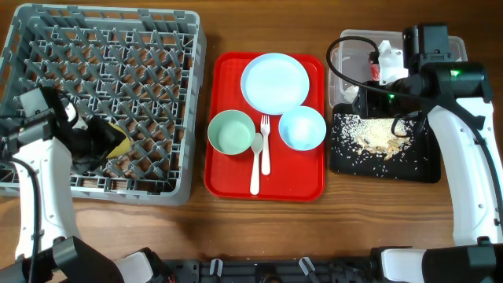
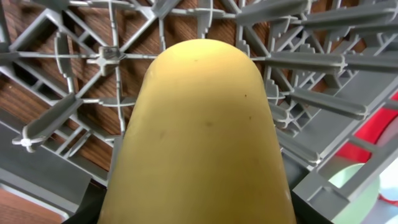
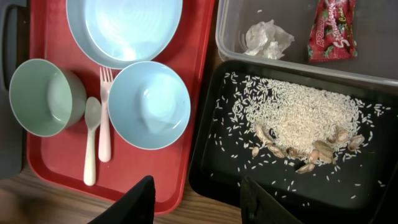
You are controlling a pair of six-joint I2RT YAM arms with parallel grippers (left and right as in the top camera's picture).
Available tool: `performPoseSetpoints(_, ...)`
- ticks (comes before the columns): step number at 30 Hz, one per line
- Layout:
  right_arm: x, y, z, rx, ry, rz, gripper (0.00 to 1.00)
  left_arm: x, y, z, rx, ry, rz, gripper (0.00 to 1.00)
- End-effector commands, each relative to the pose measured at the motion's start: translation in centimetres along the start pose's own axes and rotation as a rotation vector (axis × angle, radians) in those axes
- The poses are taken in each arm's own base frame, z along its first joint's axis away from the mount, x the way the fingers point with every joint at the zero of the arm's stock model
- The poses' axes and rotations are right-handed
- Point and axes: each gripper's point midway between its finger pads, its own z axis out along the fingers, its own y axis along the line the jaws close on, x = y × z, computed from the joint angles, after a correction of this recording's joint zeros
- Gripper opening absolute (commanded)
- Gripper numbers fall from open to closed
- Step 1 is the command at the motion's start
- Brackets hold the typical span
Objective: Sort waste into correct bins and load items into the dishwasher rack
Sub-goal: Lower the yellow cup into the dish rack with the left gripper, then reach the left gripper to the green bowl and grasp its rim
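Note:
My left gripper eases down toward the near peg rows and releases the small yellow cup (image 1: pixel 119 146) next, since it is already over the rack's wires.
My left gripper (image 1: pixel 96 141) is shut on the small yellow cup (image 1: pixel 119 146) low inside the grey dishwasher rack (image 1: pixel 157 47). The cup (image 2: pixel 199 137) fills the left wrist view and hides the fingers, with rack pegs (image 2: pixel 311 62) behind it. My right gripper (image 3: pixel 202 199) is open and empty high above the back left part of the black tray (image 3: pixel 211 162). Rice crumbs (image 3: pixel 298 115) lie in the black tray. The red wrapper (image 3: pixel 333 31) and white paper (image 3: pixel 267 37) lie in the clear tub (image 3: pixel 373 56).
On the red tray (image 1: pixel 224 177) are the pale blue plate (image 1: pixel 275 82), green bowl (image 1: pixel 232 132), blue bowl (image 1: pixel 302 128), fork (image 1: pixel 266 149) and spoon (image 1: pixel 255 169). The clear tub (image 1: pixel 350 51) stands behind the black tray (image 1: pixel 420 169) at the right.

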Motion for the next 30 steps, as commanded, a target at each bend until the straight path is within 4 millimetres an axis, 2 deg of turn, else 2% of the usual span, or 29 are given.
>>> performPoseSetpoints(1,-0.4,-0.2,-0.7,0.017,-0.023,-0.014,0.45,-0.1,0.3,0.6,-0.065,-0.004,0.046,0.32)
performPoseSetpoints(5,-0.4,-0.2,-0.7,0.017,-0.02,-0.013,0.45,-0.2,1.0,1.1,-0.114,0.002,0.051,0.34)
performPoseSetpoints(6,-0.3,-0.2,-0.7,0.017,-0.02,-0.013,0.45,-0.2,1.1,1.3,-0.121,0.01,0.049,0.37)
performPoseSetpoints(7,-0.3,-0.2,-0.7,0.017,-0.02,-0.013,0.45,-0.1,1.2,1.6,-0.125,0.021,0.047,0.45)
performPoseSetpoints(10,-0.4,-0.2,-0.7,0.017,-0.02,-0.013,0.45,0.2,1.5,2.3,-0.136,0.05,0.043,0.49)
performPoseSetpoints(11,-0.4,-0.2,-0.7,0.017,-0.02,-0.013,0.45,0.2,1.5,2.5,-0.139,0.057,0.041,0.57)
performPoseSetpoints(12,-0.4,-0.2,-0.7,0.017,-0.02,-0.014,0.45,0.2,1.6,2.6,-0.141,0.062,0.041,0.71)
performPoseSetpoints(14,-0.4,-0.2,-0.7,0.017,-0.02,-0.014,0.45,0.2,1.6,2.7,-0.142,0.064,0.041,0.81)
performPoseSetpoints(15,-0.3,-0.2,-0.7,0.017,-0.02,-0.013,0.45,0.2,1.6,2.7,-0.141,0.06,0.041,0.99)
performPoseSetpoints(18,-0.3,-0.2,-0.7,0.017,-0.02,-0.013,0.45,0.0,1.5,2.6,-0.137,0.051,0.043,1.0)
performPoseSetpoints(19,-0.3,-0.2,-0.7,0.017,-0.02,-0.013,0.49,0.0,1.4,2.5,-0.135,0.048,0.043,1.0)
performPoseSetpoints(22,-0.2,0.2,-0.7,-0.006,-0.015,-0.013,0.75,-0.5,0.6,1.4,-0.101,0.019,0.048,1.0)
performPoseSetpoints(23,-0.2,0.3,-0.7,-0.013,-0.014,-0.012,0.82,-0.9,-0.1,0.6,-0.071,-0.002,0.054,1.0)
performPoseSetpoints(26,-0.2,0.3,-0.7,-0.013,-0.013,-0.011,0.89,-1.7,-2.8,-2.1,0.038,-0.073,0.084,1.0)
performPoseSetpoints(28,-0.1,0.2,-0.7,-0.01,-0.012,-0.008,1.0,-2.0,-5.1,-4.3,0.115,-0.129,0.138,1.0)
performPoseSetpoints(30,-0.1,-0.5,-0.9,0.002,-0.016,0.046,1.0,-1.6,-7.8,-6.2,0.19,-0.179,0.235,1.0)
